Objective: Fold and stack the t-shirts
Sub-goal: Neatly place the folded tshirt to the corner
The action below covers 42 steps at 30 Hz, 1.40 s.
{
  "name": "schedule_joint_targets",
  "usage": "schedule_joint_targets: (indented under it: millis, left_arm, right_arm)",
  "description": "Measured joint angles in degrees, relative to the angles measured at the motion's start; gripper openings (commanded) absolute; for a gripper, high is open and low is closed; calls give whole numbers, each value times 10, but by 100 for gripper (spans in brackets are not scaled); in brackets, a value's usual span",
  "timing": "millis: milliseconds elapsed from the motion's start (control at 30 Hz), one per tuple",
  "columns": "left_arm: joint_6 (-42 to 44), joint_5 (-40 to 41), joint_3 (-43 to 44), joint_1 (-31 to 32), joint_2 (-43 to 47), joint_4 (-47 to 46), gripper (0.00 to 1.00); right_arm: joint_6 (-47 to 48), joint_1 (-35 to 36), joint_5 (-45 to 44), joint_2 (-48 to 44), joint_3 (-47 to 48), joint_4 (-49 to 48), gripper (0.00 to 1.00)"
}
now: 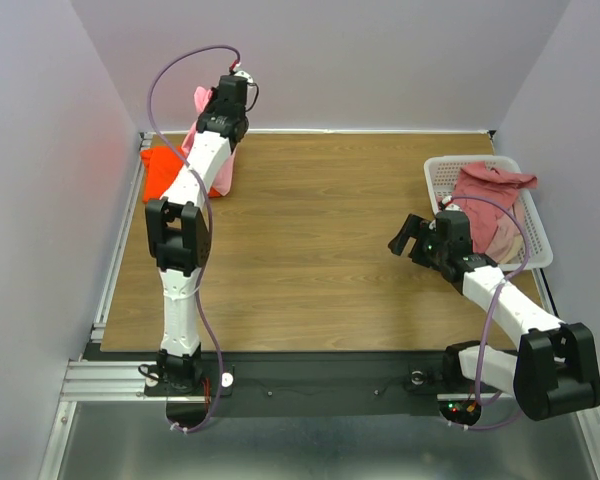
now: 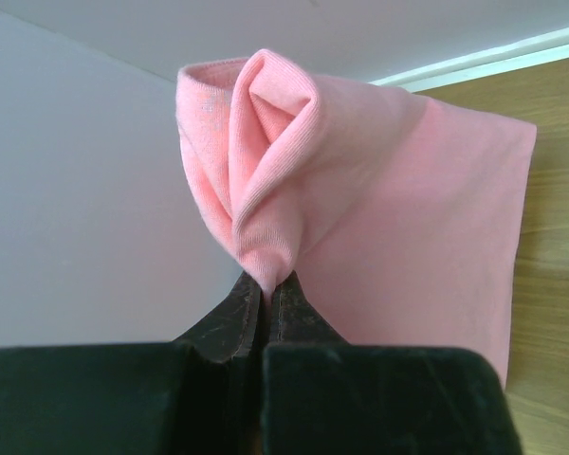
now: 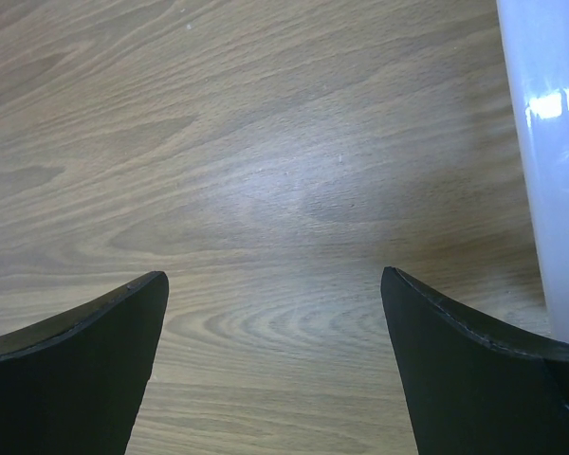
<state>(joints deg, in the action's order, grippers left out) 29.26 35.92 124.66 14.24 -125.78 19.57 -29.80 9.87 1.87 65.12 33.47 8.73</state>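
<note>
Next, my left gripper carries the fold of the bubblegum pink t-shirt to the left in the top view and down to release. The bright orange t-shirt [image 1: 160,172] lies below it that way.
My left gripper [image 1: 230,88] is raised at the far left corner and is shut on a fold of the bubblegum pink t-shirt [image 2: 408,209]. In the left wrist view the cloth is pinched between the fingertips [image 2: 266,284] and spreads away beyond them. In the top view the pink t-shirt [image 1: 223,178] drapes down beside the arm onto the bright orange t-shirt [image 1: 160,172], which lies on the table's far left. My right gripper [image 1: 405,238] is open and empty over bare wood [image 3: 275,284], left of the basket. A dusty rose t-shirt [image 1: 490,190] lies crumpled in the basket.
The white mesh basket [image 1: 438,178] stands at the table's right edge, a paler cloth [image 1: 510,245] in its near end. Walls close in the back and both sides. A white glossy shape [image 3: 550,161] stands at the right wrist view's right edge.
</note>
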Motion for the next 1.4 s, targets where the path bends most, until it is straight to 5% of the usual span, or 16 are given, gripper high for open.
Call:
schedule_joint_targets:
  millis: [767,800,867,933,1000,1400]
  left_arm:
    - [10,-59,-26,-110,-22,-60,0]
    - [8,-60,-25,-116,-30,-65,9]
    - [5,-59,-21,-128,-56,-70,11]
    - [1,-59,-17,-138,-81,-76,34]
    - [-4,-57,-17,-147,-100,-78,94]
    - [-62,-19,8,-177,-120,-102,98]
  right_arm:
    - [0,0,-15,-3,-2,-2,100]
    - [0,0,-16,-3,-2,-2,100]
    - [0,0,-17,-3,-2,-2,100]
    - [0,0,-19,-3,-2,-2,100]
    - [0,0,-20,-3,-2,-2,100]
    - [0,0,-20,-8,-2,-2,100]
